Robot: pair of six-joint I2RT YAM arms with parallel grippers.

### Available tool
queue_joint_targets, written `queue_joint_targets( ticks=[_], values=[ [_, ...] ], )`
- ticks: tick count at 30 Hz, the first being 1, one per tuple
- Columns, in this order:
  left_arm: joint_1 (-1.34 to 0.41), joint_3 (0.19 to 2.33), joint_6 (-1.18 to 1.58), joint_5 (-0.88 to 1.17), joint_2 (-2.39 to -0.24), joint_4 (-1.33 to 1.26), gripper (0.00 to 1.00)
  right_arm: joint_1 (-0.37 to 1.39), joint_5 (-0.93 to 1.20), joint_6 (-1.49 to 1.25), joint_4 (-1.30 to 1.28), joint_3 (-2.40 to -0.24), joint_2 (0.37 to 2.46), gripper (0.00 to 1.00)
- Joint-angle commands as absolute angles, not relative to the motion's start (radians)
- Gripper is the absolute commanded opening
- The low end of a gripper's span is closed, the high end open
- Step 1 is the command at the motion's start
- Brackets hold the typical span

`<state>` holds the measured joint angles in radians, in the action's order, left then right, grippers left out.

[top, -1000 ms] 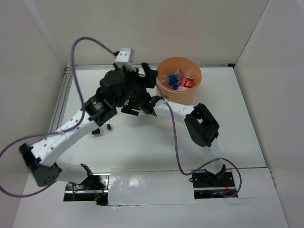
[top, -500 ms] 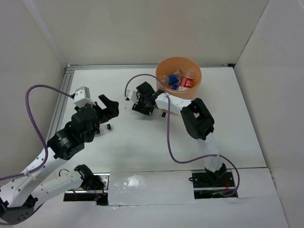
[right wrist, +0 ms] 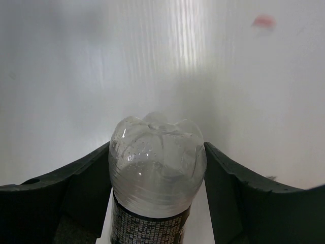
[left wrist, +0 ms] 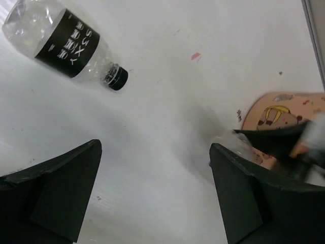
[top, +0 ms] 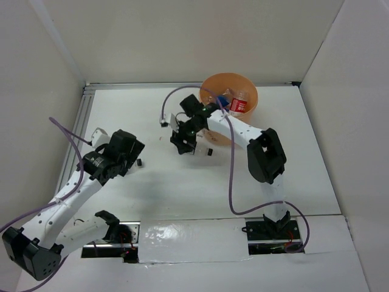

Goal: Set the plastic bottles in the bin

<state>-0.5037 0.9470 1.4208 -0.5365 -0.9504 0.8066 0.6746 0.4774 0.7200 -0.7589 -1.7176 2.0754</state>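
Note:
The black-labelled bottle comes free next as my right gripper lifts outward over the bin's opening (top: 228, 91) and releases it, since that opening lies outward and to the gripper's right in the top view.
My right gripper (right wrist: 157, 152) (top: 183, 140) is shut on a clear plastic bottle (right wrist: 157, 168) with a black label. Both fingers press its sides and its ribbed base points away from the wrist, just left of the bin (top: 252, 91). Inside that peach-orange bin lie several bottles, one red-labelled (top: 238, 104) and one blue-labelled (top: 222, 100). My left gripper (left wrist: 155, 147) (top: 135, 148) stands open over bare table at the left. Beyond it in the left wrist view lies another clear black-labelled bottle (left wrist: 68, 43) with a black cap. The bin's printed side (left wrist: 277, 114) shows at that view's right.
White walls close the table in at the left, back and right. A metal rail (top: 82, 131) runs along the left edge. A small dark item (top: 140, 163) lies on the table beside my left gripper. The right arm's purple cable (top: 231, 176) loops over the middle.
My left arm has pulled back from beside the bin to the near left. My right gripper's jaws have narrowed onto the black-labelled bottle.

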Motion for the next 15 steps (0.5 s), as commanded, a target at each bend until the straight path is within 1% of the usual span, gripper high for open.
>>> queue_joint_targets(
  ticks=[1,4,7,9,10,11,12,15],
  values=[
    [-0.442,0.953,1.549,-0.456,-0.94,0.847,1.0,0.641,0.725,0.651,-0.795,-1.9,1.917,0.31],
    [-0.362,0.953,1.565,-0.4,-0.968,0.888,1.0,0.583,0.828,0.521,-0.746,-2.009,1.893,0.31],
    [-0.29,0.965,1.582,-0.33,-1.024,0.928,1.0,0.522,0.871,0.355,-0.6,-2.065,1.862,0.31],
    [-0.255,0.956,1.582,-0.289,-1.051,0.928,1.0,0.5,0.813,0.289,-0.49,-2.092,1.833,0.31],
    [-0.246,0.937,1.582,-0.278,-1.075,0.928,1.0,0.485,0.763,0.275,-0.462,-2.092,1.833,0.31],
    [-0.245,0.928,1.582,-0.267,-1.084,0.919,1.0,0.473,0.665,0.275,-0.445,-2.109,1.833,0.31],
    [-0.232,0.919,1.572,-0.267,-1.094,0.902,1.0,0.459,0.629,0.29,-0.428,-2.118,1.833,0.33],
    [-0.221,0.882,1.563,-0.267,-1.103,0.871,1.0,0.358,0.589,0.307,-0.399,-2.118,1.844,0.36]
  ],
)
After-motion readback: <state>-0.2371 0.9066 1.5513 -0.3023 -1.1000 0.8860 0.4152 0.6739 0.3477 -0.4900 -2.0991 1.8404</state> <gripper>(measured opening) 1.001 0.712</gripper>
